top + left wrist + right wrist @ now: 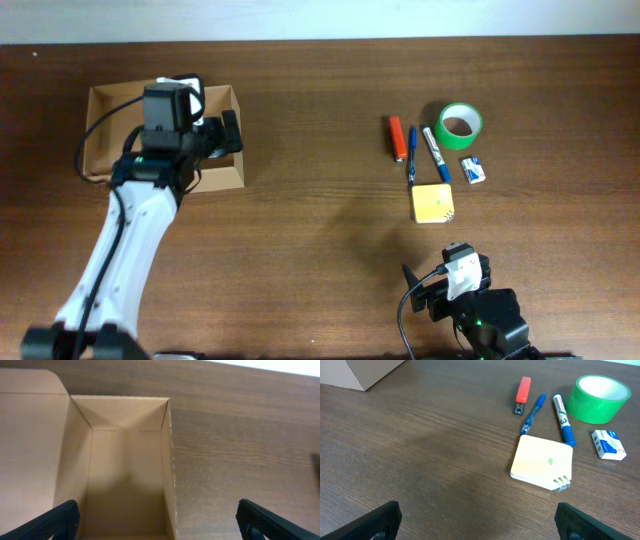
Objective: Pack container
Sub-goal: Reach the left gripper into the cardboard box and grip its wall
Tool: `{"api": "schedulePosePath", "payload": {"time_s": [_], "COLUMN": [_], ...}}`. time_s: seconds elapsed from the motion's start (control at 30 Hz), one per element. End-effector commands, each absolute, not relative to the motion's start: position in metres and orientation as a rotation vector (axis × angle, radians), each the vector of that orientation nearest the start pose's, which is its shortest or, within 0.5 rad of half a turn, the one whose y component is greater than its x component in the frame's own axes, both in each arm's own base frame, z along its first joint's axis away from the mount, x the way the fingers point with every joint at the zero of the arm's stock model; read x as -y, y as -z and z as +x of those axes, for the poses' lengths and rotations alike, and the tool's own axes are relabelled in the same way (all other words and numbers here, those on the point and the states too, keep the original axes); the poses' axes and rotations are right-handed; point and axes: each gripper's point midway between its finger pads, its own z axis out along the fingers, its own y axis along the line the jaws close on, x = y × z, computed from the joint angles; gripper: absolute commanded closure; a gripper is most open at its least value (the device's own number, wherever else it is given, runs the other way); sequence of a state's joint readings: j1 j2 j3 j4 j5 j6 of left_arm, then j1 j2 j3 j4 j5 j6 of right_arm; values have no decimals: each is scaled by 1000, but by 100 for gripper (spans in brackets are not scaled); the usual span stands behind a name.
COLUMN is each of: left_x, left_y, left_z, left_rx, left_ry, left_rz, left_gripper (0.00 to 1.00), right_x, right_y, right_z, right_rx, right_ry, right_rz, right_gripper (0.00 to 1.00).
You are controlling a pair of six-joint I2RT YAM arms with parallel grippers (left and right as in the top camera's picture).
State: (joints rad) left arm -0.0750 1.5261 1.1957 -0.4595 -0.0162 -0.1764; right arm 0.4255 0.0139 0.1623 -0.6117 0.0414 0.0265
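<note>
Next, my left gripper moves down onto that upright side of the box, as its open fingers already stand on either side of the box's side facing the stapler [174,517].
The container, a tan cardboard box [110,135] with its flap lid open, sits at the table's far left. In the left wrist view its inside [125,480] looks empty. My left gripper [157,522] is open right above the box, one finger over the box and the other over the table on the far side of the box's wall. My right gripper [477,522] is open and empty low over the wood near the front edge. Ahead of it lie a yellow pad [542,462], a red stapler [522,394], a blue pen [533,413], a blue marker [563,419], a green tape roll [600,399] and a small blue-white box [608,444].
The items form a cluster at the right of the table: stapler [396,137], pen [411,153], marker [436,153], tape roll [459,125], small box [474,169], pad [432,203]. Bare wood lies between the box and this cluster.
</note>
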Motion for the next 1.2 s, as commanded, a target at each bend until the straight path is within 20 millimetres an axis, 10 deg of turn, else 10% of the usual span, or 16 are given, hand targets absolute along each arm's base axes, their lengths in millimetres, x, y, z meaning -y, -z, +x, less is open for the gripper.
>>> {"api": "schedulePosePath", "payload": {"time_s": [0.0, 0.3, 0.93, 1.17], "left_x": [27, 29, 49, 54], "left_y": [-178, -173, -86, -78], "left_z": [449, 472, 474, 472], "left_rx": [-2335, -2280, -2474, -2486], "left_ry": [85, 95, 144, 10], "left_rz": [-118, -115, -70, -52], "left_gripper": [0, 0, 0, 31], "right_x": [-79, -79, -79, -79], "right_y": [-102, -102, -102, -102], "right_z": [194, 194, 194, 194], "right_rx": [-2002, -2001, -2002, -2001], "right_ry": [-235, -235, -235, -235], "right_rz": [-366, -366, -366, -366], "right_gripper": [1, 1, 1, 1]}}
